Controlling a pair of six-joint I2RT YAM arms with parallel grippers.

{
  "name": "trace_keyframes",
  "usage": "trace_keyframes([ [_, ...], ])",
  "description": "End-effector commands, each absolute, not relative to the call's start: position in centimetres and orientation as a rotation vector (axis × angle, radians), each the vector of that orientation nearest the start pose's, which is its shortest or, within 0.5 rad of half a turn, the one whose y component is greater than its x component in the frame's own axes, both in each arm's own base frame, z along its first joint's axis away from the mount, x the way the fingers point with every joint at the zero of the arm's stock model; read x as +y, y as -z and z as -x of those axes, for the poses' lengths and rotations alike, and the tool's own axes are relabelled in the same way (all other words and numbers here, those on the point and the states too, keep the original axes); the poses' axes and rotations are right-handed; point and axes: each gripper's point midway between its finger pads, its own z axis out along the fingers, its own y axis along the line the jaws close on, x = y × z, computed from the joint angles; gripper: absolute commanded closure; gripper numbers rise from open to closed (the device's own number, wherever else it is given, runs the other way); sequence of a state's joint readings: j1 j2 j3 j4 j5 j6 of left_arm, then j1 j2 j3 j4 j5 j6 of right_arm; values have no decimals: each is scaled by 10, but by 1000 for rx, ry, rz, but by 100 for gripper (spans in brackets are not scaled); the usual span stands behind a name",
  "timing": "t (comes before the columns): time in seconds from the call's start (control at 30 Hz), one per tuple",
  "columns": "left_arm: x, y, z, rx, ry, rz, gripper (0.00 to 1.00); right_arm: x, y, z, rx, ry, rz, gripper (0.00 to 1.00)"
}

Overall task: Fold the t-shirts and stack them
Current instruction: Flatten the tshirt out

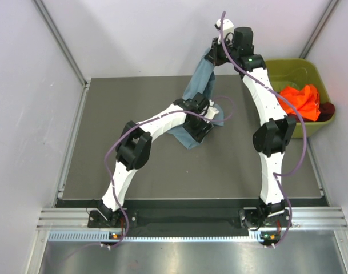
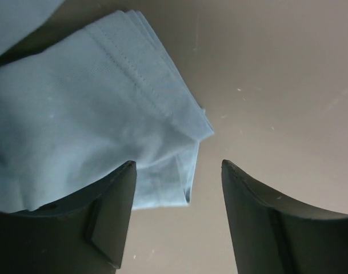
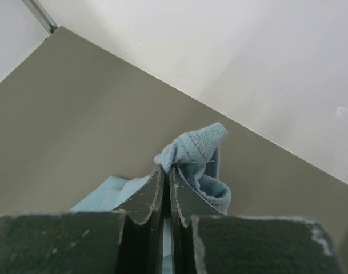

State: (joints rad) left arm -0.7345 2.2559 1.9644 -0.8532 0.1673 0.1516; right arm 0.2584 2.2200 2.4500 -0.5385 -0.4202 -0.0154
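The robot needs to lower its left gripper with the fingers spread onto the stitched hem's jutting corner [image 2: 198, 128], because that corner is already in line with the gap between the fingers.
The blue-grey t-shirt [image 1: 198, 85] hangs from my right gripper [image 1: 215, 47], which is raised high at the back and shut on its ribbed collar [image 3: 192, 147]. The shirt's lower end rests on the table by my left gripper [image 1: 211, 119]. In the left wrist view my left gripper [image 2: 178, 166] is open, its jaws just above the table beside a hemmed corner of the shirt [image 2: 105, 114], touching nothing. The orange t-shirt [image 1: 301, 101] lies bunched in the green bin [image 1: 302, 71], with the maroon t-shirt [image 1: 327, 109] showing beside it.
The olive-green bin stands at the table's right edge. White walls close in at the back and sides. The dark table surface [image 1: 134, 103] extends left of the shirt.
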Motion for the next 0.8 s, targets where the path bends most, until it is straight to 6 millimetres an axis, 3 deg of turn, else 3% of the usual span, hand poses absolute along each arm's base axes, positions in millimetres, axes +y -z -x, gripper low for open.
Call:
trace_keyframes([
  [0.0, -367, -66, -368, 2434, 406, -1206, 33, 224, -355, -583, 1712, -570, 544, 100],
  [0.23, -375, -42, -381, 2445, 355, -1203, 33, 224, -351, -584, 1732, -594, 520, 100],
  [0.3, -373, -39, -385, 2446, 325, -1189, 38, 224, -350, -584, 1734, -592, 518, 100],
  [0.37, -369, -38, -388, 2450, 286, -1178, 52, 224, -349, -583, 1737, -590, 520, 100],
  [0.57, -362, -48, -387, 2438, 261, -1155, 79, 222, -349, -583, 1739, -584, 517, 100],
  [0.63, -361, -54, -386, 2429, 255, -1151, 95, 221, -350, -583, 1740, -583, 516, 100],
  [0.67, -357, -54, -385, 2436, 243, -1152, 98, 221, -349, -583, 1742, -580, 514, 100],
  [0.77, -343, -81, -389, 2405, 201, -1150, 100, 219, -355, -581, 1733, -566, 516, 100],
])
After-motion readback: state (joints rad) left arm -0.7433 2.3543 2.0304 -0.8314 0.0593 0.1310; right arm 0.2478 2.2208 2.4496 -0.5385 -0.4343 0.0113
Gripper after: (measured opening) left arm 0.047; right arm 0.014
